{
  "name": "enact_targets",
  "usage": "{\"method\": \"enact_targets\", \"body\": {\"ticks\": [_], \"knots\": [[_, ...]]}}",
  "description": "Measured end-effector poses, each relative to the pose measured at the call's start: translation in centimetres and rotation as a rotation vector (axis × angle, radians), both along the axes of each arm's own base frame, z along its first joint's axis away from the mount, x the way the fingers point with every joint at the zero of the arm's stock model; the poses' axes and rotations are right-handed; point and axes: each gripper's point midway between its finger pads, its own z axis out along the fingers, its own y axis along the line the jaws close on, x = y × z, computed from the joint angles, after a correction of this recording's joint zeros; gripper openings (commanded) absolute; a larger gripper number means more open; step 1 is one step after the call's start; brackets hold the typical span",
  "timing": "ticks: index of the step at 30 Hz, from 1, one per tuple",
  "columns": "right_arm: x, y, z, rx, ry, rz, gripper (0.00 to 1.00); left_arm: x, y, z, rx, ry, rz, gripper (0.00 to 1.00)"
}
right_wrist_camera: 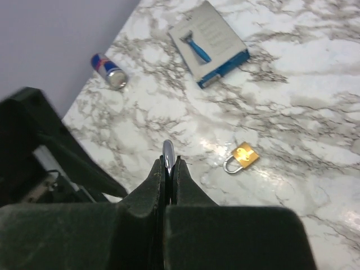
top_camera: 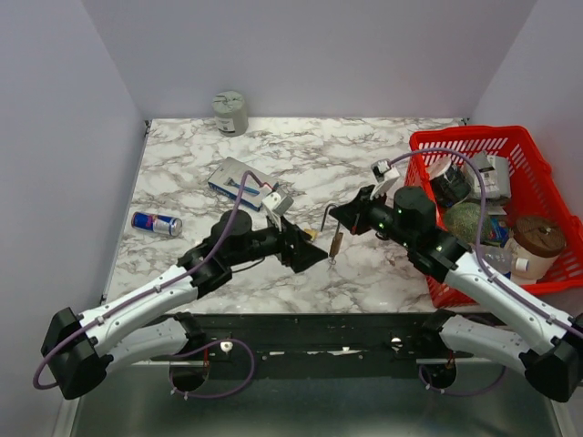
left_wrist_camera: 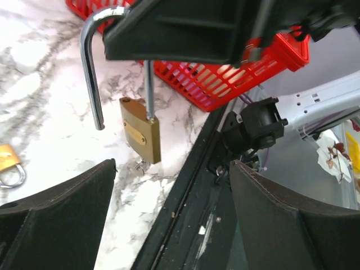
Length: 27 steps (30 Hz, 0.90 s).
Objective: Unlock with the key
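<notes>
I will move my right gripper outward and down to the marble beside the small padlock next, because the shackle's short leg is free of the large padlock's body.
My right gripper point(right_wrist_camera: 169, 164) is shut on the steel shackle point(right_wrist_camera: 168, 151) of a large brass padlock point(left_wrist_camera: 142, 135) and holds it above the table. The brass body hangs from the long leg of the shackle, and the short leg's end point(left_wrist_camera: 98, 125) is free of the body. A small metal key part point(left_wrist_camera: 141, 165) sticks out under the body. In the top view the padlock point(top_camera: 335, 242) hangs between both grippers. My left gripper point(left_wrist_camera: 171, 169) is open and empty, just to the left of the padlock. It also shows in the top view point(top_camera: 311, 256).
A small brass padlock point(right_wrist_camera: 242, 157) lies on the marble next to the left gripper. A razor box point(top_camera: 239, 182) and a Red Bull can point(top_camera: 156, 223) lie to the left. A grey can point(top_camera: 230, 112) stands at the back. A full red basket point(top_camera: 537, 273) stands at the right.
</notes>
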Motion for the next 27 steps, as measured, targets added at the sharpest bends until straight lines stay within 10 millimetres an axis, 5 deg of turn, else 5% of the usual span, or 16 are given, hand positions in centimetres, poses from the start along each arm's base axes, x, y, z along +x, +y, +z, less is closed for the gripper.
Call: {"method": "enact_targets", "body": {"ticks": [7,15,27], "knots": [[5.0,-2.7,-6.0,-0.106,0.137,-0.110,0.01,4.0,4.2,2.9,0.030,-0.047,0.070,0.91],[9.4,-5.3,-11.6,-0.177,0.288,-0.152,0.01,5.0,6.3,2.2,0.091,-0.064,0.061,0.91],[16.1,-1.4,-14.4,-0.173,0.357,-0.044,0.01,4.7,6.5,0.6,0.102,-0.030,0.030,0.92]]}}
